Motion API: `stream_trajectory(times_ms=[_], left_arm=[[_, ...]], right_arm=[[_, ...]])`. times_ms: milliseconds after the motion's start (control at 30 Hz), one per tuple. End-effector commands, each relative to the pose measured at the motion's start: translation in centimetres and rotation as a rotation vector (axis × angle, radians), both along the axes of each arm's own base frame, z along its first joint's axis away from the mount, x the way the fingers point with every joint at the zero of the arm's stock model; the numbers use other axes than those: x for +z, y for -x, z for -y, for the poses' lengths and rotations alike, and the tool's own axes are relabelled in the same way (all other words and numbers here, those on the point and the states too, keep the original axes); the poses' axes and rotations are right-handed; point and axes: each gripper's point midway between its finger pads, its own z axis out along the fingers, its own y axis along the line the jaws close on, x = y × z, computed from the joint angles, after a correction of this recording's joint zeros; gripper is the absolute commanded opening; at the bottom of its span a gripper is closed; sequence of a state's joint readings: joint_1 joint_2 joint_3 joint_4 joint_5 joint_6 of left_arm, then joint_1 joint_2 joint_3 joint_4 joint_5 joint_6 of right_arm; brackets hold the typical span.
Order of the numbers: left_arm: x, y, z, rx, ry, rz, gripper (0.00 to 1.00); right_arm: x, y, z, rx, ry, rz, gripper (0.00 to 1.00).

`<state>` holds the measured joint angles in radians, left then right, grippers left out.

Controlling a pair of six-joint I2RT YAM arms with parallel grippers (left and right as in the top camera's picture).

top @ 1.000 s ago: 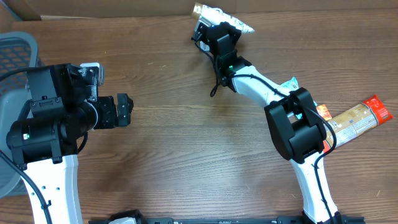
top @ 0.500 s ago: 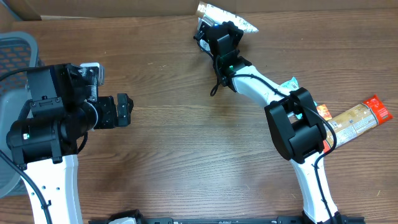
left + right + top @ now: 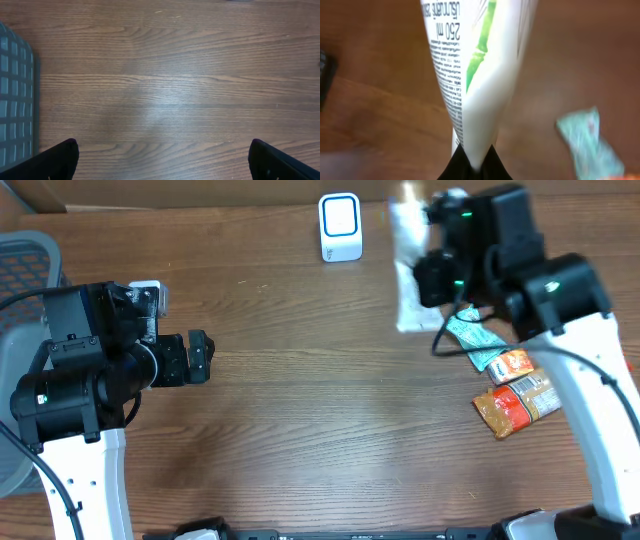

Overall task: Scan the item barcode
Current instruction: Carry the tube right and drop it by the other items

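Note:
The white tube (image 3: 406, 272) goes back and down onto the bare wood (image 3: 466, 380) beside the teal packet next, where the other items lie. My right gripper carries it and then releases it there.
My right gripper (image 3: 425, 280) is shut on a white tube (image 3: 406, 272), held blurred above the table's far right. In the right wrist view the tube (image 3: 480, 75) shows a green stripe and small print reading 250 ml, its flat end pinched between the black jaws of that gripper (image 3: 476, 162). A white scanner (image 3: 340, 227) stands at the far middle edge, left of the tube. No barcode is visible on the tube. My left gripper (image 3: 205, 357) hangs open at the left, over bare wood. Only its fingertips (image 3: 59, 159) show in the left wrist view.
A teal packet (image 3: 478, 340), an orange packet (image 3: 515, 363) and a brown-orange packet (image 3: 515, 405) lie at the right. The teal packet (image 3: 587, 142) is blurred in the right wrist view. A grey plastic basket (image 3: 25, 270) stands at the left edge.
The right arm has moved from the far middle to the upper right and now carries a white tube. The white scanner now shows. The left arm has not moved.

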<state>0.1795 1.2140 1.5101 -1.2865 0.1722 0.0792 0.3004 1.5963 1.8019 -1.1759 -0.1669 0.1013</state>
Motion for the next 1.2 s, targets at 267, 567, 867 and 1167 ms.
stream_trajectory(times_ms=[267, 567, 867, 1167], left_arm=[[0.5, -0.2, 0.1, -0.012, 0.000, 0.018, 1.00], [0.5, -0.2, 0.1, -0.012, 0.000, 0.018, 1.00], [0.5, -0.2, 0.1, -0.012, 0.000, 0.018, 1.00], [0.5, -0.2, 0.1, -0.012, 0.000, 0.018, 1.00]], right_arm=[[-19.4, 2.0, 14.0, -0.677, -0.209, -0.480, 0.04], [-18.2, 2.6, 13.7, -0.556, -0.177, -0.443, 0.49], [-7.1, 5.6, 11.4, -0.362, -0.226, -0.223, 0.70], [0.6, 12.9, 10.5, -0.336, -0.252, 0.015, 1.00]])
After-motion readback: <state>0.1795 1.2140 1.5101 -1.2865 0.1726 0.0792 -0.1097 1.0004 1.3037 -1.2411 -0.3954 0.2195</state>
